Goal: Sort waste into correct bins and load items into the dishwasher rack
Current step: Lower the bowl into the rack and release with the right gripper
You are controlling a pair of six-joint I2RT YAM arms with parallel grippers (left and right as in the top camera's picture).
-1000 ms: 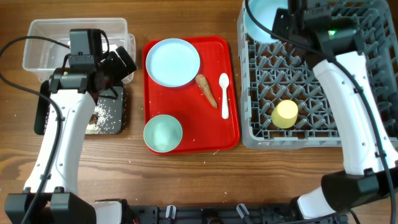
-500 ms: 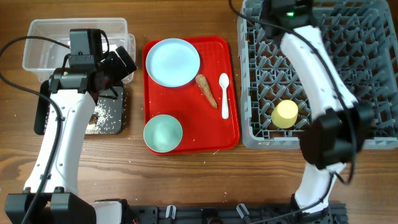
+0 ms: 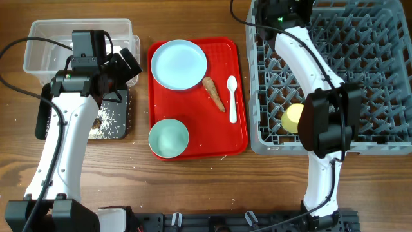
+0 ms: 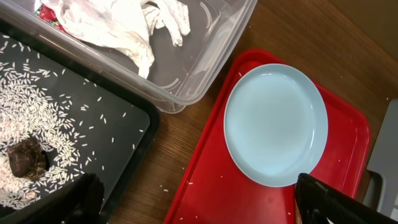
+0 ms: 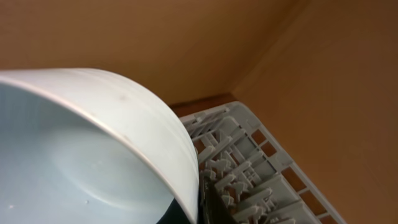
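The right gripper turns and lowers toward the rack's far corner by the red tray and releases the bowl's rim next, since the bowl is still above the rack's wires.
My right gripper (image 5: 194,213) is shut on the rim of the small white bowl (image 5: 93,155), held tilted over the far edge of the grey dishwasher rack (image 3: 360,84). In the overhead view the bowl is hidden and only the right wrist (image 3: 283,9) shows at the top edge. A yellow cup (image 3: 294,118) stands in the rack. My left gripper (image 4: 199,211) is open and empty above the gap between the black tray (image 4: 118,155) and the red tray. The pale blue plate (image 3: 179,63), carrot stick (image 3: 214,94), white spoon (image 3: 232,98) and mint-green bowl (image 3: 168,138) lie on the red tray.
The clear tub (image 3: 45,45) holds crumpled white paper (image 4: 112,25). The black tray holds rice grains (image 4: 37,118) and a brown lump (image 4: 26,158). The flat red tray (image 3: 196,154) lies between the bins and the rack. Loose rice lies on the wood.
My right arm has swung toward the rack's far left corner with the white bowl, which has left the overhead view. The left arm has not moved.
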